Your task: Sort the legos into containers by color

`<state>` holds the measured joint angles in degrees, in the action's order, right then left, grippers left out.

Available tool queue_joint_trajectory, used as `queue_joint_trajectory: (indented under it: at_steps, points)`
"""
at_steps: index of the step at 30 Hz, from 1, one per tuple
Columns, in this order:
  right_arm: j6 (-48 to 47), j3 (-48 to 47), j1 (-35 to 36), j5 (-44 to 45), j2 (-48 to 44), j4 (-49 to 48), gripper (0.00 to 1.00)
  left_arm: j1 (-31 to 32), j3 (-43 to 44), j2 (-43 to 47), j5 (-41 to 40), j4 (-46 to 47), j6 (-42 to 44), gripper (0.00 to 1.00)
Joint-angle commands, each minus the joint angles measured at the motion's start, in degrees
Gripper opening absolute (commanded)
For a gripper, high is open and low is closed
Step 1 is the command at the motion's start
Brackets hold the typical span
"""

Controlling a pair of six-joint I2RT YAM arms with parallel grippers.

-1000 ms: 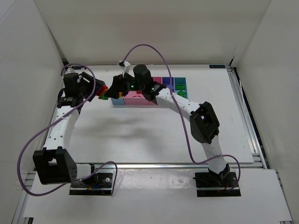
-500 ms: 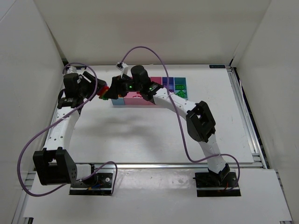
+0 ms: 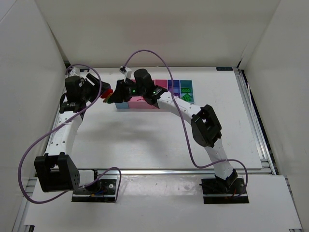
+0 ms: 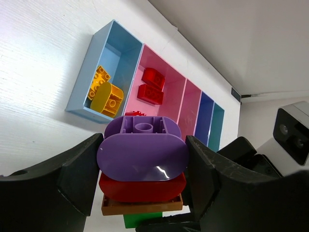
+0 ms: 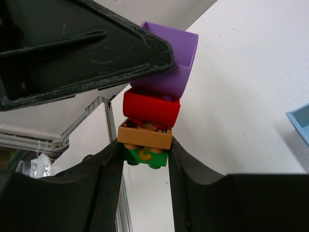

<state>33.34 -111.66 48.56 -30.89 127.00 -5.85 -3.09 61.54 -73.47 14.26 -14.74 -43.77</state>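
I will next move my left gripper away from the orange plate (image 4: 142, 207), back over the open tabletop in front of the tray, and let go there, because that spot is clear of bricks.
A stack of legos hangs in the air left of the containers tray (image 3: 145, 102): a purple brick (image 4: 143, 154), then a red one (image 4: 142, 191), an orange plate (image 4: 142, 207) and a green brick (image 4: 140, 221). My left gripper (image 4: 143, 164) is shut on the purple and red end of it. From the other side my right gripper (image 5: 145, 154) is shut on the green brick (image 5: 145, 155), just below the orange plate (image 5: 144, 136). From above, the two grippers (image 3: 100, 92) (image 3: 114, 94) meet nose to nose.
The tray's light blue end compartment (image 4: 104, 53) holds yellow and orange bricks (image 4: 107, 96), and the pink one beside it holds red bricks (image 4: 150, 87). Green bricks (image 3: 185, 93) lie at the tray's far right end. White walls stand close on the left and behind.
My right gripper has moved left onto the stack and closed on the green brick at its end. The left gripper has kept its hold and barely moved.
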Motion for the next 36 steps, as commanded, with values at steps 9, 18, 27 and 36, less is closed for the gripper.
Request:
queue_joint_trajectory:
  at_steps: [9, 18, 27, 36]
  points:
    - [-1.2, -0.4, 1.3, 1.3, -2.2, -1.5, 0.02, -0.3, -0.3, 3.2, -4.0, 1.8, 1.0, 0.14]
    - [-2.3, 1.2, 1.4, -2.0, -3.7, -2.9, 0.00, -9.0, 2.2, 1.9, -4.2, 3.6, 0.3, 0.13]
    - [-17.0, 9.8, -0.3, 2.0, -12.3, 3.6, 0.00, -10.9, 4.6, 2.3, 0.2, -9.3, 6.0, 0.13]
    - [-38.2, 26.3, -2.9, 5.5, -25.8, 9.6, 0.00, -10.9, 1.6, 0.5, 15.3, -23.8, 19.0, 0.13]
